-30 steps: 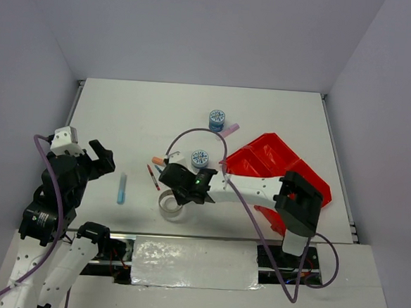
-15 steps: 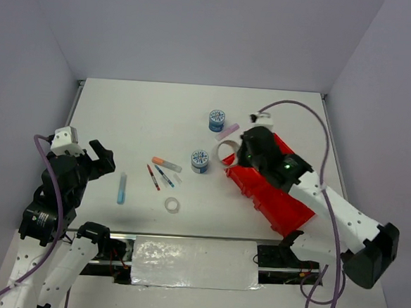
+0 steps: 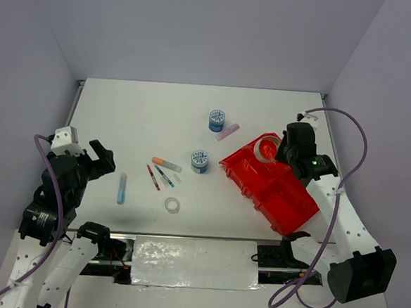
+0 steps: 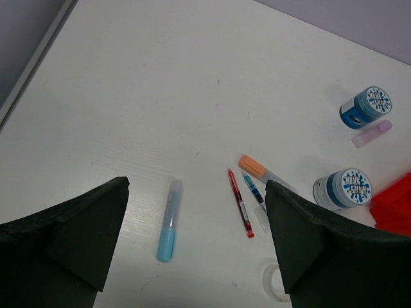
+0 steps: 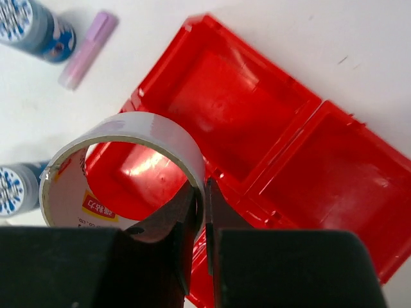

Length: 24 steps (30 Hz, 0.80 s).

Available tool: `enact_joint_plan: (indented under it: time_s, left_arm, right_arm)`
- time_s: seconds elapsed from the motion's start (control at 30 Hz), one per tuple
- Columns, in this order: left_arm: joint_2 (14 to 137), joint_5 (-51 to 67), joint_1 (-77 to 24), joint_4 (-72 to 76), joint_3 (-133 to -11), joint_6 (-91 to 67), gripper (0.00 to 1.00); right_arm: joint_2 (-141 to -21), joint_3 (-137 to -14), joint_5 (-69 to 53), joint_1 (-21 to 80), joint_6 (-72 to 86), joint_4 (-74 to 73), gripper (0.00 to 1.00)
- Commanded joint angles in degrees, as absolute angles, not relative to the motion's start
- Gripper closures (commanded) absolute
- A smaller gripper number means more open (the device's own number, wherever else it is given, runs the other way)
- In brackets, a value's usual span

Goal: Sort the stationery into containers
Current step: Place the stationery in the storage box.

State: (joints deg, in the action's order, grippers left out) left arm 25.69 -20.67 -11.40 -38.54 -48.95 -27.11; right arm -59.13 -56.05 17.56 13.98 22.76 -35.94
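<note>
The tray's section on the side of the nearer blue-white jar is empty, so the robot's right gripper next needs to go down and pull back over that section.
My right gripper is shut on the wall of a wide grey tape roll and holds it above the far end of the red tray, whose compartments look empty. On the table lie a clear tape ring, a light blue pen, a red pen, a blue pen, an orange-tipped marker, two blue-white tubs and a pink stick. My left gripper is open and empty, raised above the light blue pen.
The tray lies at an angle at the right of the table. White walls close the table at the back and both sides. The pink stick and one tub lie just left of the tray's far corner.
My right arm has swung from the table's middle to the right, carrying the grey tape roll over the tray's far end. The left arm has not moved.
</note>
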Motion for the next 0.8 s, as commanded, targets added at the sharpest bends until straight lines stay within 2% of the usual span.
enact_joint_plan:
  time_s: [0.0, 0.3, 0.77]
  left_arm:
    - [25.8, -20.0, -11.7, -36.1, -48.9, -26.4, 0.01]
    - [26.2, -19.6, -11.7, -35.9, -48.8, -26.2, 0.01]
    - [26.6, -19.2, -11.6, -35.9, -48.8, -26.0, 0.01]
  right_arm:
    - [-59.9, -53.6, 12.9, 14.0, 21.6, -32.6, 1.0]
    - [-59.9, -46.5, 6.8, 14.1, 21.6, -29.0, 1.0]
    - [-63.5, -46.3, 7.6, 15.0, 20.7, -28.5, 1.0]
